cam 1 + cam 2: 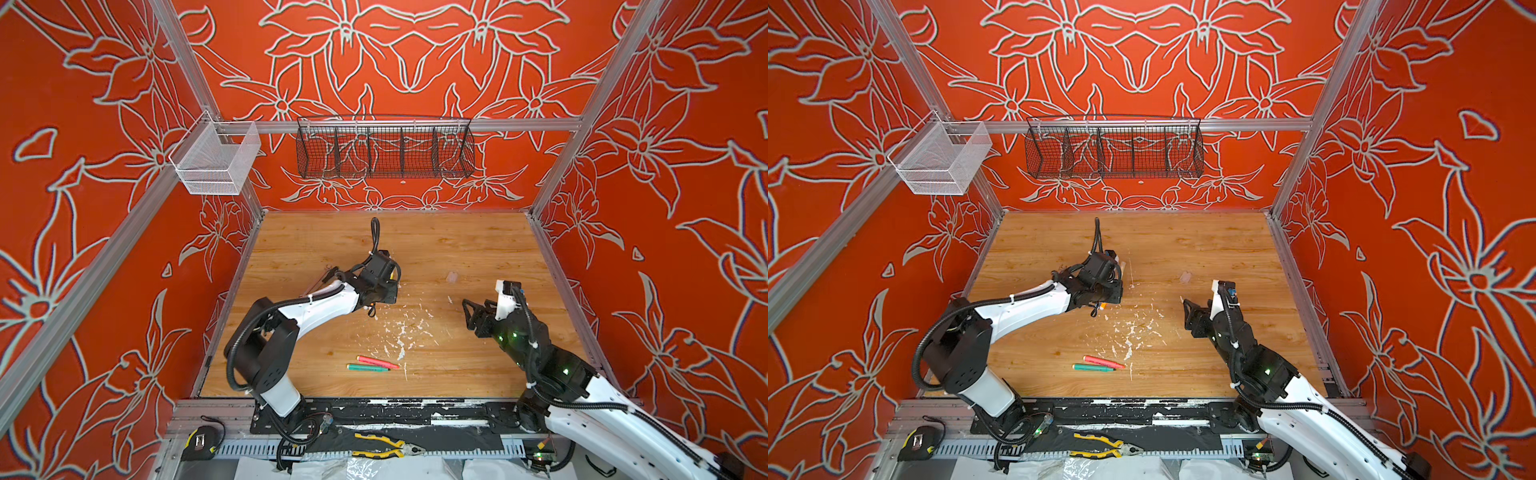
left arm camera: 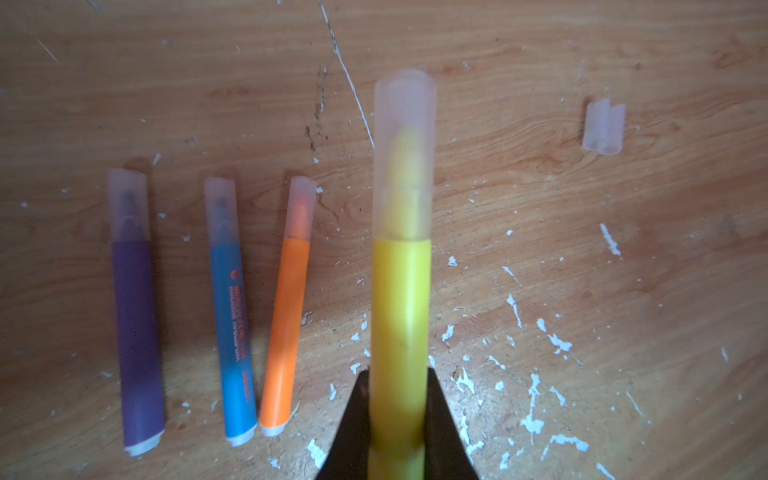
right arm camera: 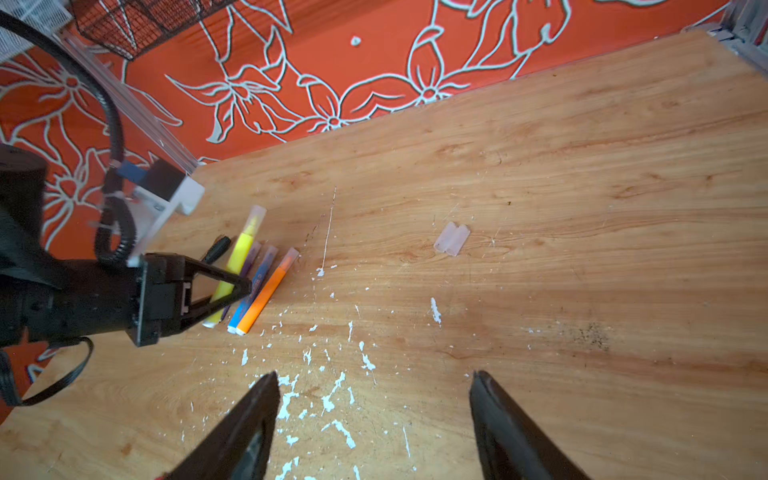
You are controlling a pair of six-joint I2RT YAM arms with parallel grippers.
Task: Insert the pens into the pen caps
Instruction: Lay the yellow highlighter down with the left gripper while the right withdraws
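The yellow pen's cap covers the pen's tip, so my left gripper should next lower the yellow pen (image 2: 401, 324) onto the clear tabletop beside the orange pen and let go of it.
My left gripper (image 2: 399, 374) is shut on the yellow pen (image 2: 401, 324), which has a translucent pen cap (image 2: 405, 153) over its tip. Below it, the purple pen (image 2: 137, 332), blue pen (image 2: 232, 328) and orange pen (image 2: 286, 316) lie side by side on the table, each capped. Two loose pen caps (image 2: 603, 129) lie together farther off, also seen in a top view as pen caps (image 1: 452, 276). The pink-red pen (image 1: 377, 361) and green pen (image 1: 368, 368) lie uncapped near the table's front. My right gripper (image 3: 374, 378) hangs open and empty above the table, right of the left gripper (image 3: 245, 286).
White flecks (image 1: 401, 336) dot the wooden table (image 1: 478, 241) in the middle. A black wire basket (image 1: 384, 151) and a white mesh basket (image 1: 216, 160) hang on the walls. Yellow-handled pliers (image 1: 384, 446) and a tape measure (image 1: 199, 442) lie beyond the front edge.
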